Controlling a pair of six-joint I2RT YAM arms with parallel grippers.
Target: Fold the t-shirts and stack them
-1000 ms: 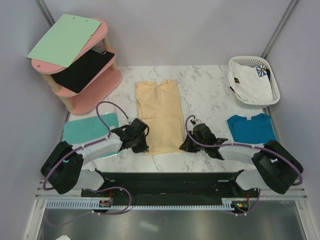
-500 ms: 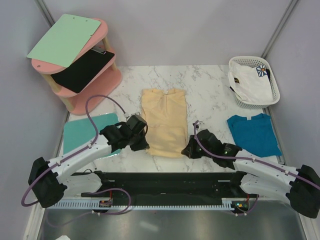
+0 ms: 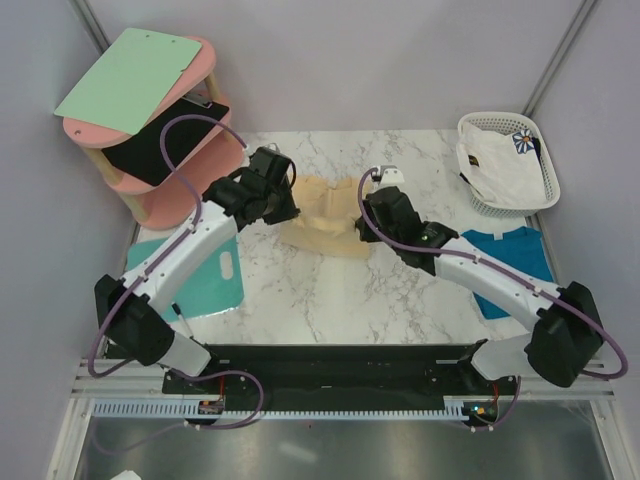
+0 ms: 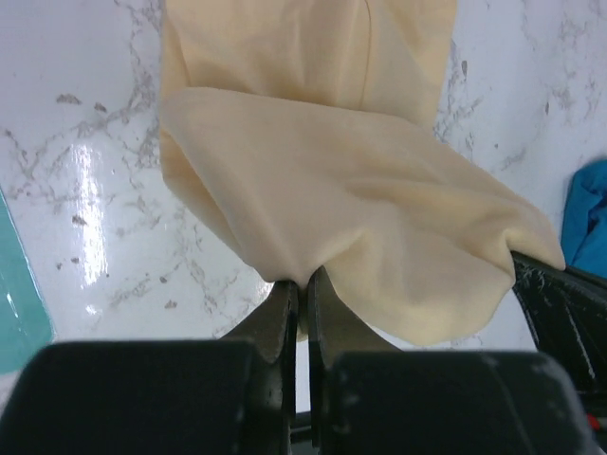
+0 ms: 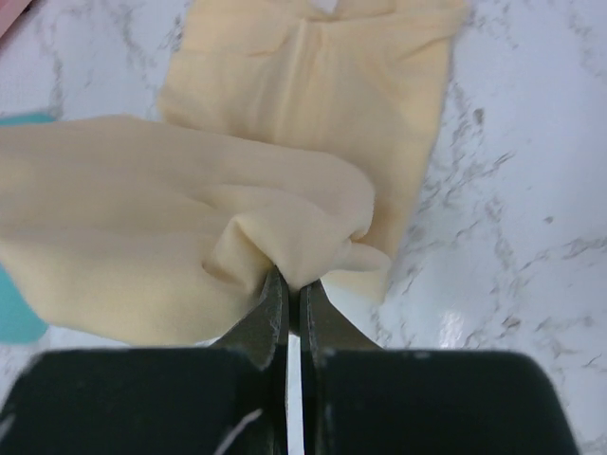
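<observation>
My left gripper next carries the hem corner outward over the shirt's flat upper part (image 3: 311, 189) (image 4: 220, 33) toward the shirt's far end. It then releases it, since that part lies uncovered beyond the raised fold.
The pale yellow t-shirt (image 3: 322, 215) lies mid-table, its near hem lifted and carried over its upper half. My left gripper (image 3: 283, 207) is shut on the hem's left corner (image 4: 285, 256). My right gripper (image 3: 366, 210) is shut on the right corner (image 5: 303, 261). In both wrist views the flat upper part of the shirt (image 4: 313, 47) (image 5: 341, 76) lies beyond the raised fold. The teal-blue t-shirt (image 3: 508, 258) lies flat at the right, partly under the right arm. The white flower-print t-shirt (image 3: 500, 165) sits in the basket.
A white lattice basket (image 3: 541, 140) stands at the back right. A pink tiered shelf (image 3: 190, 175) with a green board and a black board stands at the back left. A turquoise board with a handle hole (image 3: 205, 275) lies at the left under the left arm.
Both grippers have moved from the table's near side toward the back, carrying the yellow shirt's near hem up and over its upper half. The shirt's footprint is now shorter.
</observation>
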